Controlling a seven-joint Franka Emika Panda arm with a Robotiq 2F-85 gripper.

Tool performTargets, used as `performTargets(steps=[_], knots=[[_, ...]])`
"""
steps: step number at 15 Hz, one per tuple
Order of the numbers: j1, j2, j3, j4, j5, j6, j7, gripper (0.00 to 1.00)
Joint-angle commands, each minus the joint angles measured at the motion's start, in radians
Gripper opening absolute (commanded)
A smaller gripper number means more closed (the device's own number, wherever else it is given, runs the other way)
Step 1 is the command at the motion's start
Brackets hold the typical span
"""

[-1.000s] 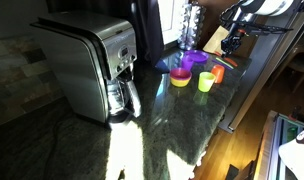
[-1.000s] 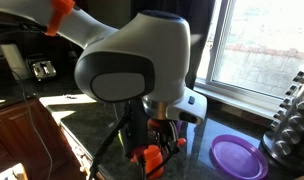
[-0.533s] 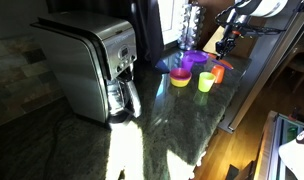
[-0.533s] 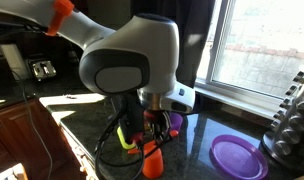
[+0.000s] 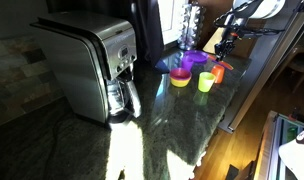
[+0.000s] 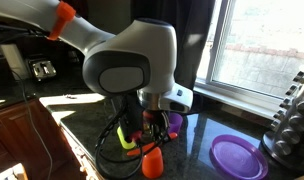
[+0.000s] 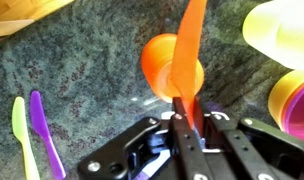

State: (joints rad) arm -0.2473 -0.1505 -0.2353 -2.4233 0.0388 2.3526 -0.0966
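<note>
Next I will lower my gripper slightly toward the orange cup (image 7: 160,64) and release the flat orange utensil (image 7: 190,48), since the utensil's length already stretches across that cup in the wrist view.
In the wrist view my gripper (image 7: 184,108) is shut on a flat orange utensil (image 7: 190,48). The utensil's far end lies over an orange cup (image 7: 157,62) that stands on the dark stone counter just ahead of the fingers. In both exterior views the gripper (image 5: 225,45) (image 6: 152,130) hangs right above the orange cup (image 5: 218,72) (image 6: 152,161). A lime-green cup (image 5: 205,82) (image 7: 282,28) stands beside it. A yellow bowl (image 5: 180,77) (image 7: 297,98) is close by.
A green utensil (image 7: 19,135) and a purple utensil (image 7: 42,128) lie on the counter. A purple plate (image 6: 238,157) (image 5: 195,59) lies near the window. A steel coffee maker (image 5: 92,65) stands further along. The counter edge (image 5: 227,115) drops to the floor.
The arm has shifted and lowered a little, bringing the orange utensil over the orange cup. The cups and bowl have not moved.
</note>
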Motion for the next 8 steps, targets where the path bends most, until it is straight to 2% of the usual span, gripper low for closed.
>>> performTargets(steps=[1,8], knots=[[0.001,0.010,0.001,-0.009,-0.028,0.013,0.039,0.04],[0.005,0.036,-0.002,0.001,-0.011,0.012,0.033,0.04]])
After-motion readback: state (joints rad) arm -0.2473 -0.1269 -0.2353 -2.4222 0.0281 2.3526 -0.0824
